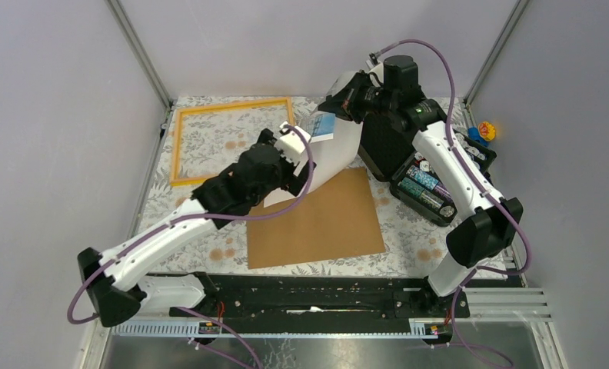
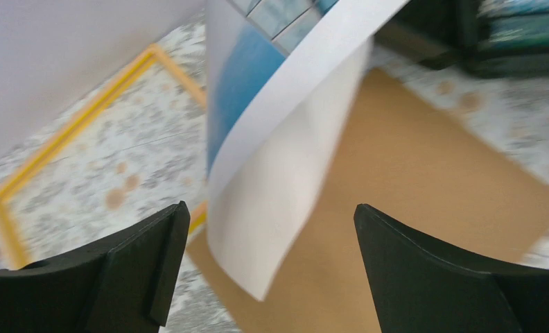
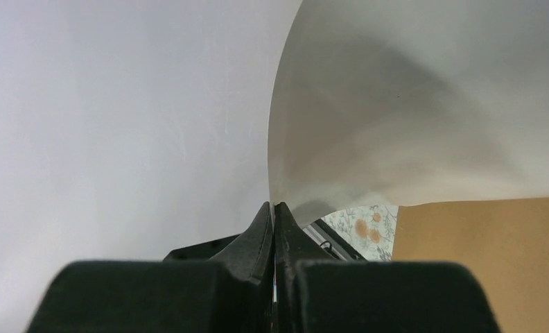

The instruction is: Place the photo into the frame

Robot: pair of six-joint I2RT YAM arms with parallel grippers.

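My left gripper moves slightly toward the frame next and narrows its fingers onto the photo's lower edge point(image 2: 238, 262), which hangs nearer the finger on that side.
My right gripper point(image 1: 334, 108) is shut on the top edge of the photo point(image 1: 340, 150) and holds it up over the back of the table. The print hangs curled, white back outward, with a strip of blue sky showing. In the right wrist view the closed jaws point(image 3: 273, 208) pinch the sheet point(image 3: 410, 104). My left gripper point(image 1: 300, 150) is open beside the hanging print. In the left wrist view, the photo's lower corner point(image 2: 279, 194) dangles between the wide-apart fingers point(image 2: 270, 211), touching neither. The orange-yellow frame point(image 1: 176, 146) lies flat at the back left point(image 2: 77, 125).
A brown backing board point(image 1: 317, 219) lies flat mid-table under the photo point(image 2: 424, 187). An open black case point(image 1: 432, 188) with small items stands at the right, under my right arm. A small coloured toy point(image 1: 486, 131) sits at the back right. Flowered cloth point(image 1: 209, 246) covers the table.
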